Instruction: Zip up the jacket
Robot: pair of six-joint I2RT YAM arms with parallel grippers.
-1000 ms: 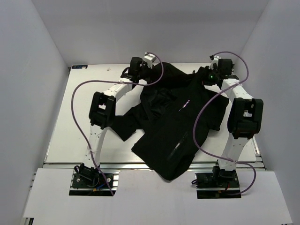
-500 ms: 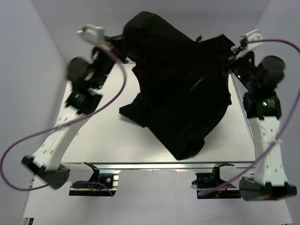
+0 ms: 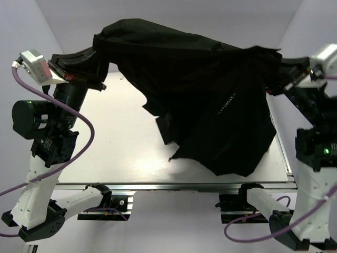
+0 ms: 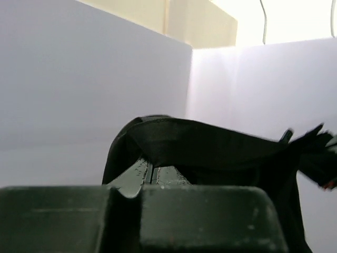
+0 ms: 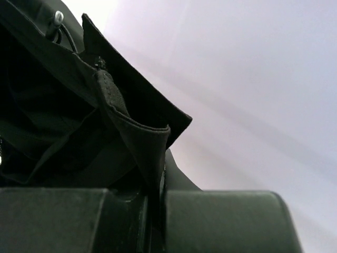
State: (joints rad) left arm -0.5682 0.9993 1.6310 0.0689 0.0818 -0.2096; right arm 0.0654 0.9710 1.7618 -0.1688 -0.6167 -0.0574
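The collar goes down and outward with my right gripper over the far part of the white table for release there next. The jacket (image 3: pixel 210 89) still hangs in the air.
The black jacket (image 3: pixel 210 89) hangs in the air, stretched between both raised arms, its lower part draping to just above the white table (image 3: pixel 121 142). A dotted mark (image 3: pixel 227 104) shows on its front. My left gripper (image 3: pixel 93 55) is shut on the jacket's upper left edge; in the left wrist view the fabric (image 4: pixel 210 145) folds over the closed fingertips (image 4: pixel 149 171). My right gripper (image 3: pixel 281 71) is shut on the upper right edge; in the right wrist view a fabric hem (image 5: pixel 142 142) is pinched between the fingers (image 5: pixel 181 179). The zipper itself is partly visible.
White enclosure walls (image 3: pixel 47 21) stand close on the left, right and back. Purple cables (image 3: pixel 84 132) loop off both arms. The table's front rail (image 3: pixel 174 185) runs along the near edge.
Both arms have lifted the jacket off the table and spread it apart, left arm up and left, right arm up and right. The jacket now hangs stretched wide instead of lying crumpled.
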